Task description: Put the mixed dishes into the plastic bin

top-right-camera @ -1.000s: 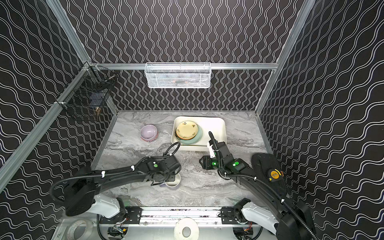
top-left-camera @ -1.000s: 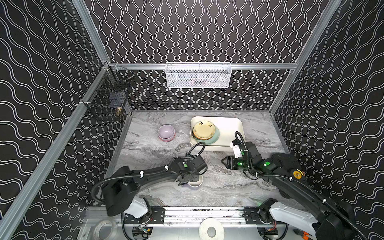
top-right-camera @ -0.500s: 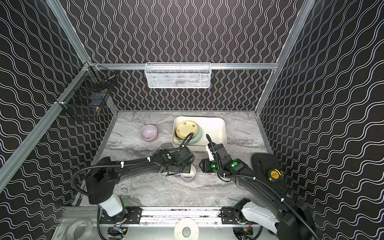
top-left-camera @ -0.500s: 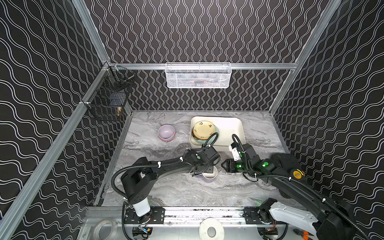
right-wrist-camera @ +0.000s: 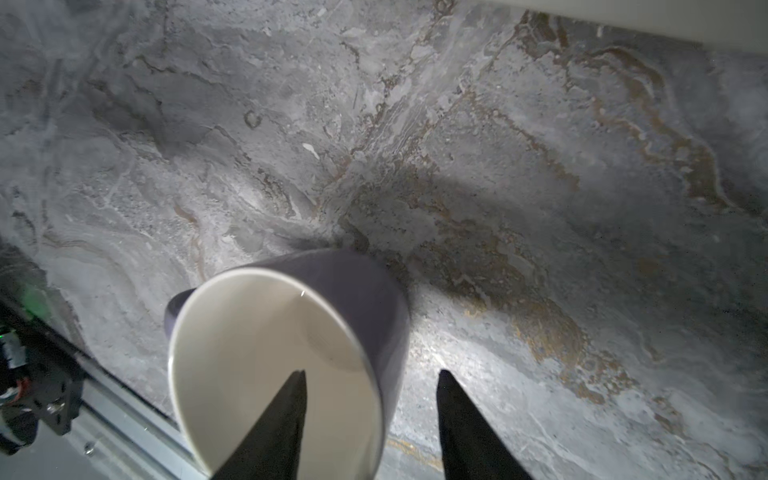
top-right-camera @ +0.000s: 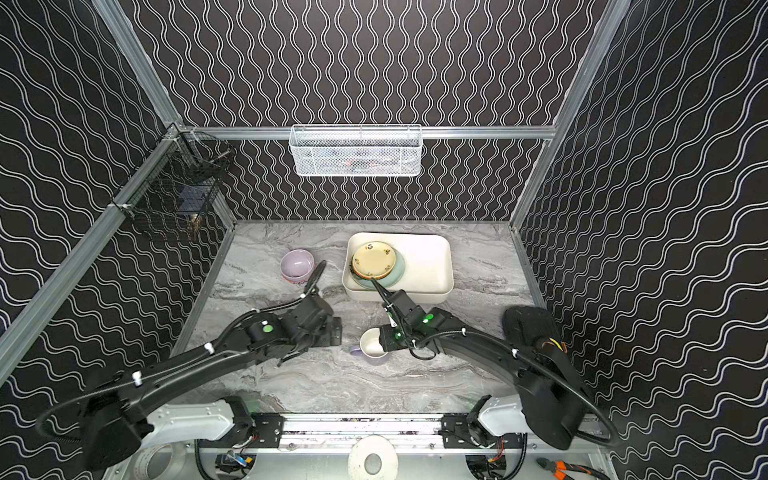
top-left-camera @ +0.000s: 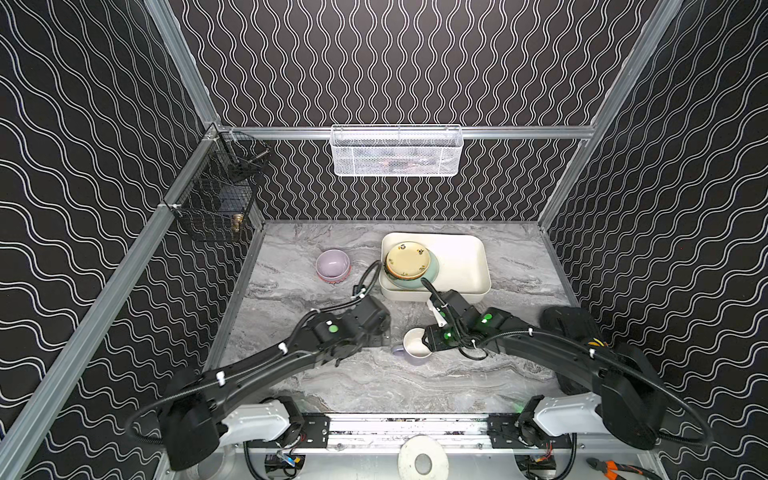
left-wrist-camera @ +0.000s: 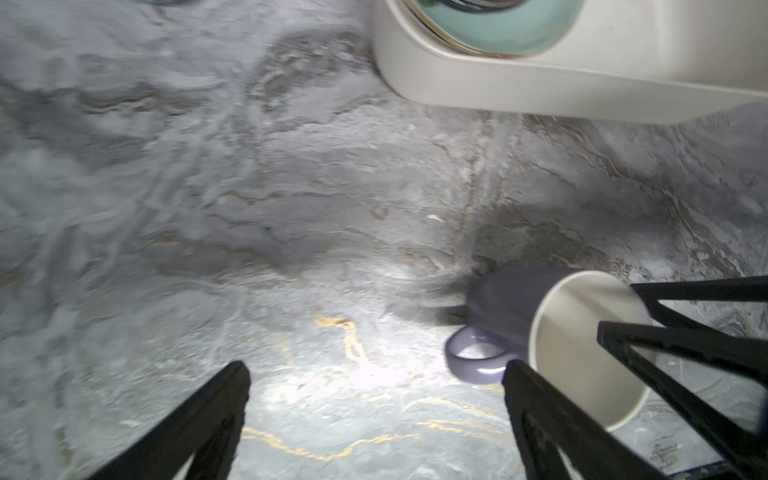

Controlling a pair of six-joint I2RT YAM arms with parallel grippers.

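My right gripper moves down a little along the lavender mug's side [top-left-camera: 429, 348] [right-wrist-camera: 376, 404] opposite its handle next and closes on it, since that side stands between my open fingers.
A lavender mug [top-left-camera: 417, 346] [top-right-camera: 371, 343] stands on the marble table, its handle towards my left arm. My right gripper [right-wrist-camera: 372, 372] [top-left-camera: 427, 343] is open and straddles the mug's [right-wrist-camera: 291, 353] wall, one finger inside and one outside with a gap. My left gripper [left-wrist-camera: 376, 365] [top-left-camera: 386, 337] is wide open just left of the mug [left-wrist-camera: 540, 324] and holds nothing. The cream plastic bin [top-left-camera: 465, 266] [top-right-camera: 432, 266] [left-wrist-camera: 540, 83] sits behind, holding a pale yellow plate [top-left-camera: 407, 261] stacked on a mint plate [top-left-camera: 432, 272]. A lilac bowl [top-left-camera: 332, 265] rests on a red-patterned bowl left of the bin.
A white wire-mesh basket [top-left-camera: 397, 151] hangs on the back wall and a black wire basket [top-left-camera: 216, 199] on the left wall. A black rounded object [top-left-camera: 569, 328] lies at the table's right edge behind my right arm. A tape roll [top-left-camera: 422, 459] lies in front of the rail.
The left gripper brought the mug rightward to the middle, opened, let it go and drew back left. The right gripper came in over the mug's rim.
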